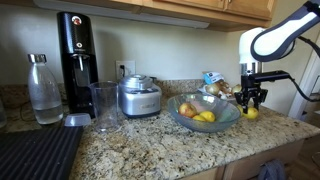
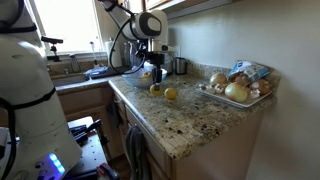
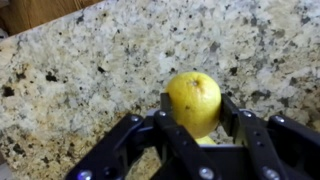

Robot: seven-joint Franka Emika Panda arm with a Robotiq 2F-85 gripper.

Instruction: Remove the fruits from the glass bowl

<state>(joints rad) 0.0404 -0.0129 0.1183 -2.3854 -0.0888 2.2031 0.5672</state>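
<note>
I need to lower the yellow lemon with my gripper to the clear granite (image 2: 155, 98) beside the second lemon and let it go, because it already hangs outside the glass bowl's rim.
My gripper (image 3: 192, 108) is shut on a yellow lemon (image 3: 194, 98), with a finger on each side, low over the granite counter. In an exterior view the gripper (image 1: 251, 103) hangs just right of the glass bowl (image 1: 176, 112), with the lemon (image 1: 252, 114) at its fingertips. The bowl still holds yellow fruits (image 1: 205, 117) and a reddish-orange one (image 1: 188, 108). In an exterior view the gripper (image 2: 152, 80) stands over the held lemon (image 2: 155, 90), and a second lemon (image 2: 170, 95) lies on the counter beside it.
A tray of pale onion-like bulbs (image 2: 236, 92) sits behind the gripper near the wall. Left of the bowl stand a steel appliance (image 1: 138, 97), a tall glass cup (image 1: 103, 105), a black soda machine (image 1: 74, 55), a bottle (image 1: 43, 90) and a dark mat (image 1: 35, 152).
</note>
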